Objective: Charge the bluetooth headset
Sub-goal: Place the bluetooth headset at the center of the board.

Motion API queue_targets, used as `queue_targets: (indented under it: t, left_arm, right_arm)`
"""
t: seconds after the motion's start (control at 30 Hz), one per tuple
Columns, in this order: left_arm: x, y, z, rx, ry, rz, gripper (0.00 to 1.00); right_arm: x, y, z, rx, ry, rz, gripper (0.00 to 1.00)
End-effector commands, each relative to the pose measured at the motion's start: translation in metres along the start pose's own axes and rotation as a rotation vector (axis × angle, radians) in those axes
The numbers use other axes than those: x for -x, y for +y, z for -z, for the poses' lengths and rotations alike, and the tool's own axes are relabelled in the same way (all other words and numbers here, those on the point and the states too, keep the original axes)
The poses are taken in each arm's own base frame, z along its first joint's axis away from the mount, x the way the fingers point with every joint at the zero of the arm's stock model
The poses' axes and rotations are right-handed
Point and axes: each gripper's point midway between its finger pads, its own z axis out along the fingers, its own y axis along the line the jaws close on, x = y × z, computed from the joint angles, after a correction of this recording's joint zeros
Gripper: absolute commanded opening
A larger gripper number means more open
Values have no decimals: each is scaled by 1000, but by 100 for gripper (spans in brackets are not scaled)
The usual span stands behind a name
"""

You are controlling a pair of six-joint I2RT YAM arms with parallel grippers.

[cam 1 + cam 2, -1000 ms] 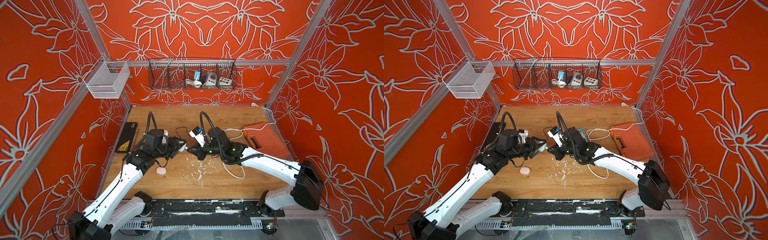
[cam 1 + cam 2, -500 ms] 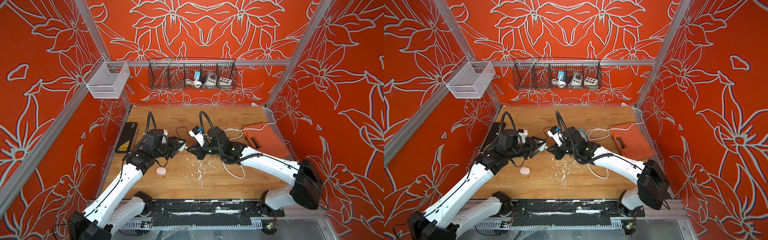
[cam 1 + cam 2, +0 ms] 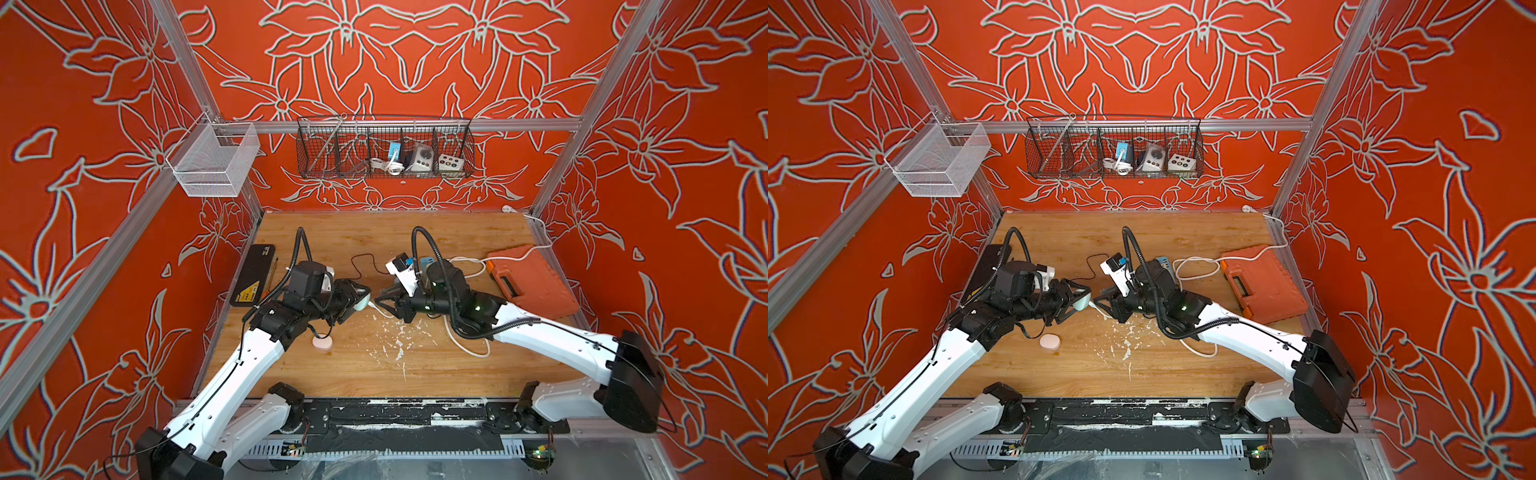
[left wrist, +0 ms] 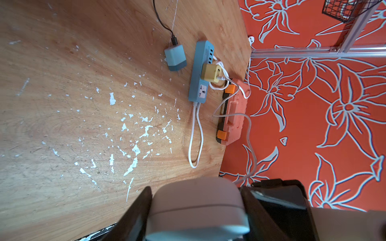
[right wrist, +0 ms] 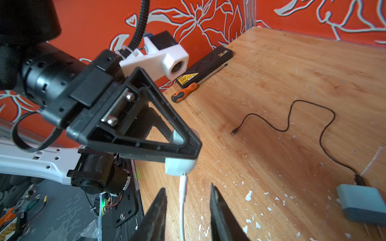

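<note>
I will lower my left gripper to the bare wood below it and let go of the case there, as the white cable is already in the case's end.
The bluetooth headset case is a pale rounded box, held above the table's middle. My left gripper is shut on it, one black finger against each side. A white cable is plugged into the case's end. My right gripper faces the case, open, with its jaws on either side of the cable's plug and not touching it. The cable runs back to a yellow adapter on the blue power strip.
A blue-grey charger with a black cable lies near the strip. An orange tool case sits at the right edge, a black box and a screwdriver at the left. A small pale round object lies under my left arm.
My right gripper's jaws have opened off the white cable's plug, which stays in the case. The left gripper and case have moved slightly toward the front.
</note>
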Motion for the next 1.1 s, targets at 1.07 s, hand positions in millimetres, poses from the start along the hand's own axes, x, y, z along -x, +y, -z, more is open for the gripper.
queue_targets:
  t: [1.07]
  left_arm:
    - [43, 142, -126, 542, 72, 146, 42]
  right_arm:
    - [-30, -29, 86, -255, -53, -42, 39]
